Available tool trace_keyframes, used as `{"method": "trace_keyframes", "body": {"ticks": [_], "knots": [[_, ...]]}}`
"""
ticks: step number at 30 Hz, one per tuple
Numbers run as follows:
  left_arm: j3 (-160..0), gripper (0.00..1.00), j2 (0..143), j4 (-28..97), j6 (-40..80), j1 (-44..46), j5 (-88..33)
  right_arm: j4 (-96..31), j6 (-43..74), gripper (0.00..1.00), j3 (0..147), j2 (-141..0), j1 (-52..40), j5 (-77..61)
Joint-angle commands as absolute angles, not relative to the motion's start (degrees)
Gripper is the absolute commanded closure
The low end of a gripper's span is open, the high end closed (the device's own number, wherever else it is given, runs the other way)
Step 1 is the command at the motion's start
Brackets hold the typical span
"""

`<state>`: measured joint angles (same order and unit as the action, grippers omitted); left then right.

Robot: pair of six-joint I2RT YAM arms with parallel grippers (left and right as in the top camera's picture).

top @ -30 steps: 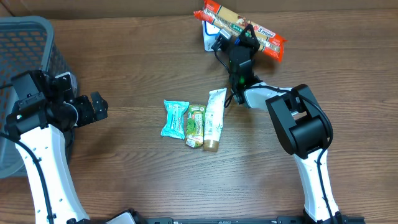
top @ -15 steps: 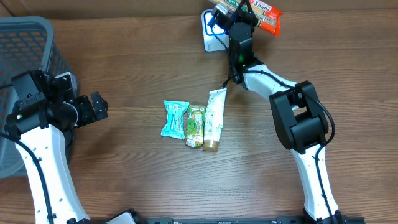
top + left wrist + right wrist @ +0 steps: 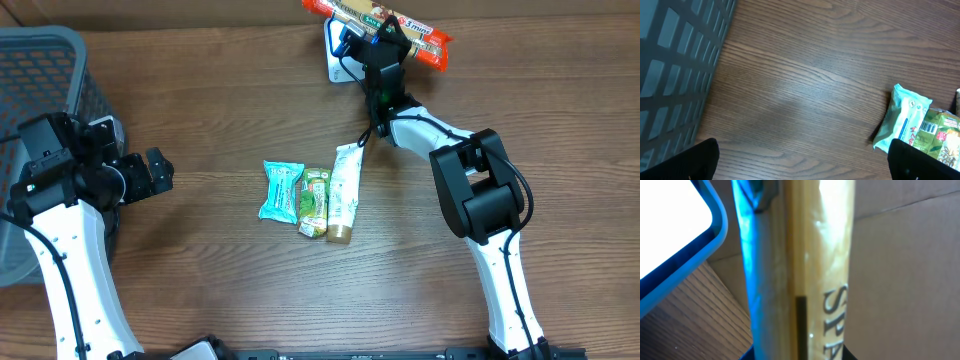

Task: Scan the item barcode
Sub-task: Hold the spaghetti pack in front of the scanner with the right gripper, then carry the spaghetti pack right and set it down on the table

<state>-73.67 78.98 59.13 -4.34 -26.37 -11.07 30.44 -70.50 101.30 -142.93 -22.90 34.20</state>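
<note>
My right gripper will swing to the right in the overhead view, then go down to release the packet, since the tabletop clear of the scanner is empty.
A long packet of spaghetti (image 3: 418, 46) with red ends is held in the air at the far edge of the table, lying across the top of a white scanner (image 3: 335, 66) with a blue rim. My right gripper (image 3: 376, 42) is shut on the packet's middle. In the right wrist view the packet (image 3: 810, 270) fills the centre, with the scanner (image 3: 670, 225) at the upper left. My left gripper (image 3: 160, 172) stands open by the basket, with nothing between its fingers (image 3: 700, 160).
A teal packet (image 3: 282, 190), a green packet (image 3: 315, 200) and a white tube (image 3: 346, 190) lie side by side mid-table. A dark mesh basket (image 3: 40, 60) fills the left edge. A cardboard wall (image 3: 910, 255) stands behind the scanner.
The right gripper has carried the spaghetti packet up and to the left, and it still lies across the scanner. The left arm has not moved.
</note>
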Motion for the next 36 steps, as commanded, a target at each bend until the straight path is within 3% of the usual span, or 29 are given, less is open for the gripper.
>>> {"method": "trace_keyframes", "body": {"ticks": [1, 8, 14, 19, 22, 25, 29, 33, 36], "knots": [[-74.26, 0.01, 79.26, 59.11, -3.18, -26.61, -10.96, 32.84, -69.01, 0.96, 104.12, -141.14, -22.52, 35.92], [-74.26, 0.00, 79.26, 59.11, -3.18, -26.61, -10.96, 32.56, -65.47, 0.96, 104.12, -141.14, -22.55, 37.82], [-74.26, 0.00, 79.26, 59.11, -3.18, -26.61, -10.96, 26.52, -54.11, 0.96, 104.12, -136.14, -22.79, 41.74], [-74.26, 0.00, 79.26, 59.11, -3.18, -26.61, -10.96, 13.30, -36.71, 0.96, 104.12, -124.27, -22.59, 50.57], [-74.26, 0.00, 79.26, 59.13, -3.18, -26.61, -10.96, -3.81, -21.80, 0.96, 104.12, -115.31, -21.91, 49.15], [-74.26, 0.00, 79.26, 59.11, -3.18, -26.61, -10.96, -21.41, -8.49, 0.96, 104.12, -107.15, -19.51, 39.59], [-74.26, 0.01, 79.26, 59.11, -3.18, -26.61, -10.96, -40.95, 12.93, 0.96, 104.12, -98.94, -9.87, 15.27], [-74.26, 0.00, 79.26, 59.11, -3.18, -26.61, -10.96, -51.07, 27.40, 0.96, 103.66, -98.06, 3.49, -6.61], [-74.26, 0.01, 79.26, 59.11, -3.18, -26.61, -10.96, -53.67, 37.71, 0.96, 100.55, -99.09, 10.59, -9.69]]}}
